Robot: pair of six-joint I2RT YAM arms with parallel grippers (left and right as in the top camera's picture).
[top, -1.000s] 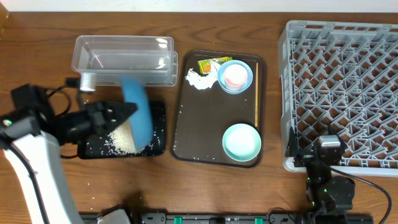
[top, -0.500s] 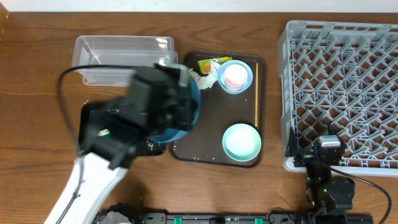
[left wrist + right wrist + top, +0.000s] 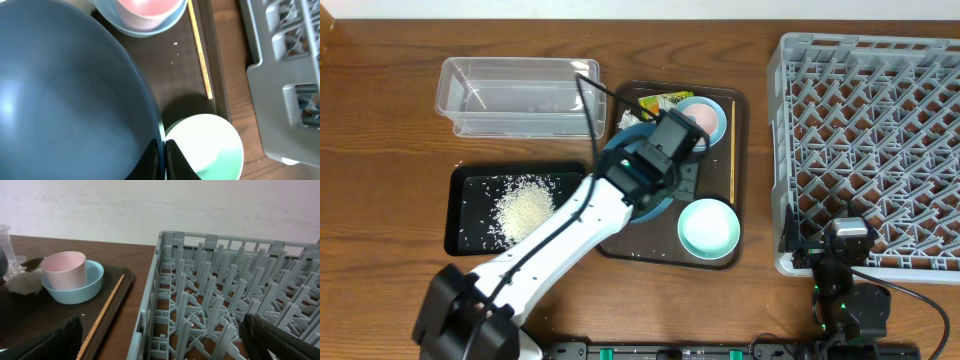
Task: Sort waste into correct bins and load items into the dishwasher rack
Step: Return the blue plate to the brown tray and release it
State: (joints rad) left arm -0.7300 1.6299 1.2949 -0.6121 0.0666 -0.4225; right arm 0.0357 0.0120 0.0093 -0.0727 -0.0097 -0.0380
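Note:
The plate hangs above the brown tray, so my left gripper will lower it slightly back onto the tray beside the empty bowl and release the plate's rim.
My left gripper [image 3: 666, 196] is shut on the rim of the dark blue plate [image 3: 642, 208] and holds it over the brown tray, next to the empty light blue bowl [image 3: 708, 228]. In the left wrist view the jaws [image 3: 164, 156] pinch the plate's [image 3: 65, 100] edge beside that bowl [image 3: 207, 145]. The pink-white cup [image 3: 702, 116] sits in the other bowl [image 3: 82, 287]. Chopsticks [image 3: 732, 150] lie along the tray's right side. Rice [image 3: 525, 208] lies in the black tray [image 3: 465, 240]. The wrapper [image 3: 658, 101] and tissue [image 3: 25, 282] lie at the tray's far end. My right gripper [image 3: 160, 345] is open at the rack [image 3: 870, 140].
The clear container [image 3: 515, 95] stands empty behind the black tray. The brown serving tray [image 3: 620, 245] lies between the bins and the rack. My left arm crosses from the bottom left over the black tray's corner.
My left arm has swung right from the black tray to the brown tray, carrying the plate. The rice pile now lies uncovered in the black tray. The right arm has not moved.

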